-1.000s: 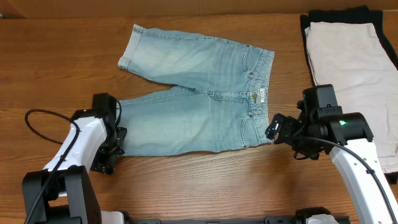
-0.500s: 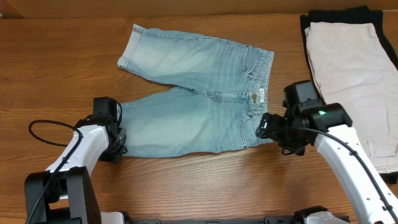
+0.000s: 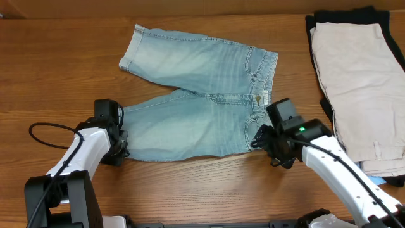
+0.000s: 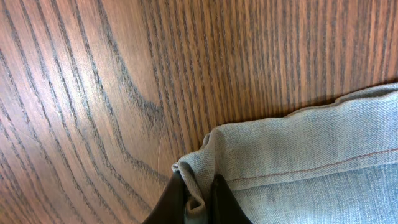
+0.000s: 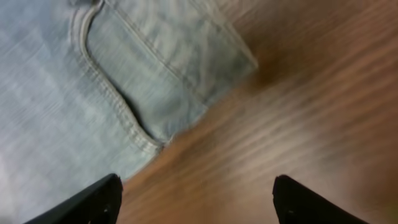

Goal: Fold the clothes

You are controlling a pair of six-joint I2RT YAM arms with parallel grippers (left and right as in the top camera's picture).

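I will next lift the near hem corner outward in my left gripper and let it go over the far leg's hem (image 3: 131, 48), because that hem is outward of my gripper.
Light-blue denim shorts (image 3: 196, 101) lie flat mid-table, legs pointing left, waistband to the right. My left gripper (image 3: 120, 149) is at the near leg's hem corner and is shut on it. In the left wrist view the black fingers (image 4: 171, 202) pinch a bunched fold of the hem (image 4: 199, 180). My right gripper (image 3: 258, 137) stands open at the near waistband corner. In the right wrist view its tips (image 5: 102, 196) straddle bare wood just off the pocket edge (image 5: 130, 106), with nothing between them. Cream-white shorts (image 3: 354, 76) rest on a black garment (image 3: 313, 31) at the right.
The wooden table (image 3: 57, 69) runs under everything. A black cable (image 3: 44, 136) loops beside my left arm. The stacked cream and black garments reach the table's right edge, close to my right arm (image 3: 342, 177).
My left gripper has closed on the hem corner of the near leg. My right arm has slid left to the near waistband corner, jaws still apart.
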